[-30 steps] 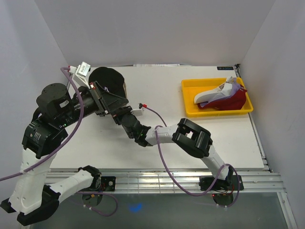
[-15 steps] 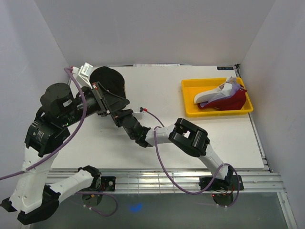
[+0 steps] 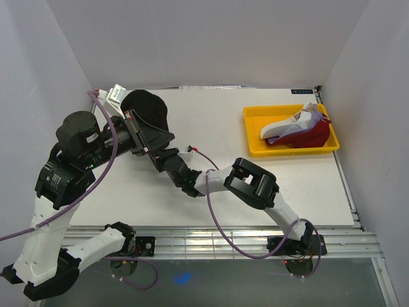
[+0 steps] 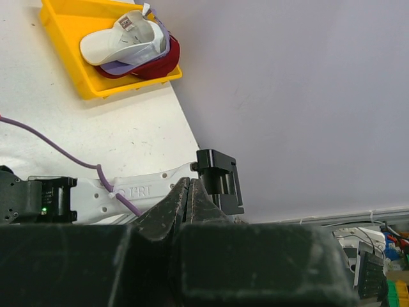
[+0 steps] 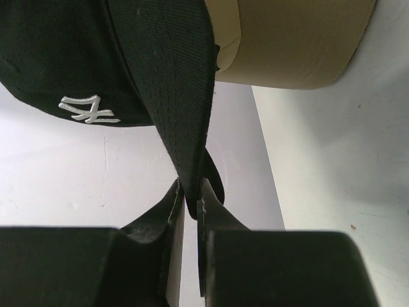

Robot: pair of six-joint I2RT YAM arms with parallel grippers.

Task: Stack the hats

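Observation:
I should lower my right gripper slightly next and release the black cap's edge, with the black cap on the tan cap (image 5: 294, 45) already beneath it.
The black cap with the white NY logo (image 3: 148, 110) hangs above the table's far left; it also shows in the right wrist view (image 5: 57, 57). My right gripper (image 5: 190, 192) is shut on its brim, reaching in from the right (image 3: 169, 158). A tan cap (image 5: 294, 45) lies just beneath the black one. My left gripper (image 4: 188, 185) is shut with nothing seen between its fingers, and sits beside the black cap (image 3: 152, 146). White (image 3: 281, 130), purple (image 3: 308, 120) and red (image 3: 314, 135) caps lie nested in the yellow tray (image 3: 255, 146).
The yellow tray (image 4: 70, 83) stands at the far right near the side wall. White walls close the table on the left, back and right. A purple cable trails from the right arm over the table's middle.
The left arm has barely moved, and the black cap has come down slightly. The right gripper has followed, still holding the brim.

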